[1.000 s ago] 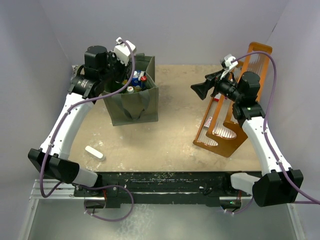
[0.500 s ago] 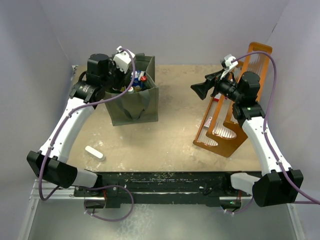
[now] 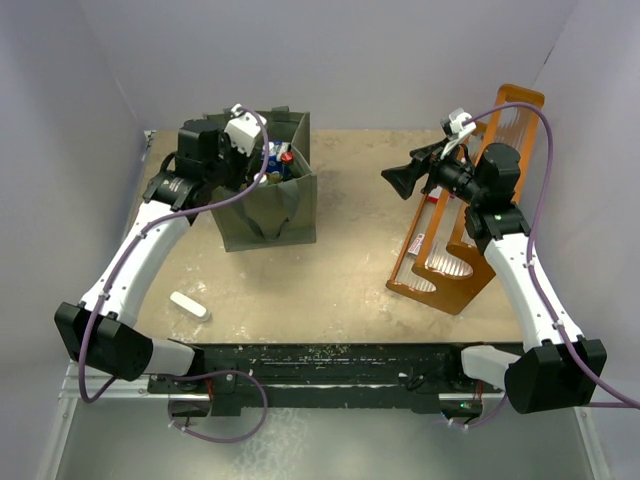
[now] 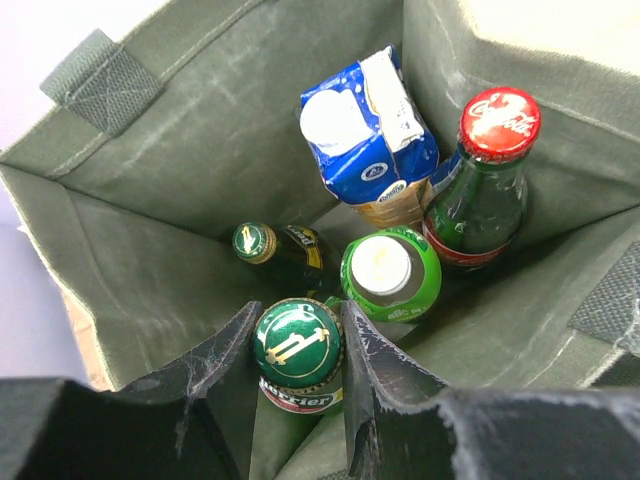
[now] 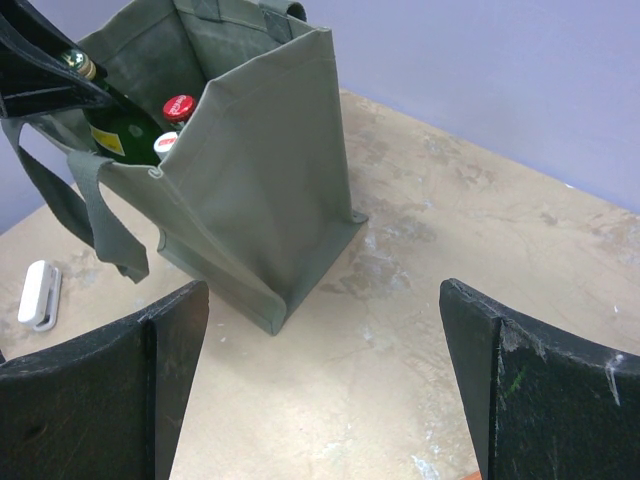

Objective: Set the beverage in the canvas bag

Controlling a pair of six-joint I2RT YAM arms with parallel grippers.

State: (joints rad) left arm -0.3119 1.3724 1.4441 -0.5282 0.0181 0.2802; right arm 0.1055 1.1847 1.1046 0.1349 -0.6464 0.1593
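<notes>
The gap beside the green white-lidded bottle is below my left gripper, so my left gripper will next move down deeper into the bag (image 3: 270,215) and let go of the Perrier bottle.
The dark olive canvas bag (image 3: 270,215) stands open at the back left; it also shows in the right wrist view (image 5: 270,170). My left gripper (image 3: 243,162) reaches into its mouth. In the left wrist view the left gripper (image 4: 297,328) is shut on the cap of a green Perrier bottle (image 4: 297,350), which hangs tilted inside the bag (image 4: 150,200). The bag also holds a blue-and-white carton (image 4: 365,140), a red-capped bottle (image 4: 495,125), a green white-lidded bottle (image 4: 385,270) and a small dark bottle (image 4: 255,240). My right gripper (image 3: 400,180) is open and empty in mid-air right of the bag.
An orange wooden rack (image 3: 450,270) stands at the right under my right arm. A small white oblong object (image 3: 188,305) lies on the table in front of the bag, also seen in the right wrist view (image 5: 38,293). Walls close in the back and both sides.
My left wrist has shifted a little left and settled lower over the bag's mouth with the bottle. The right arm has not moved.
</notes>
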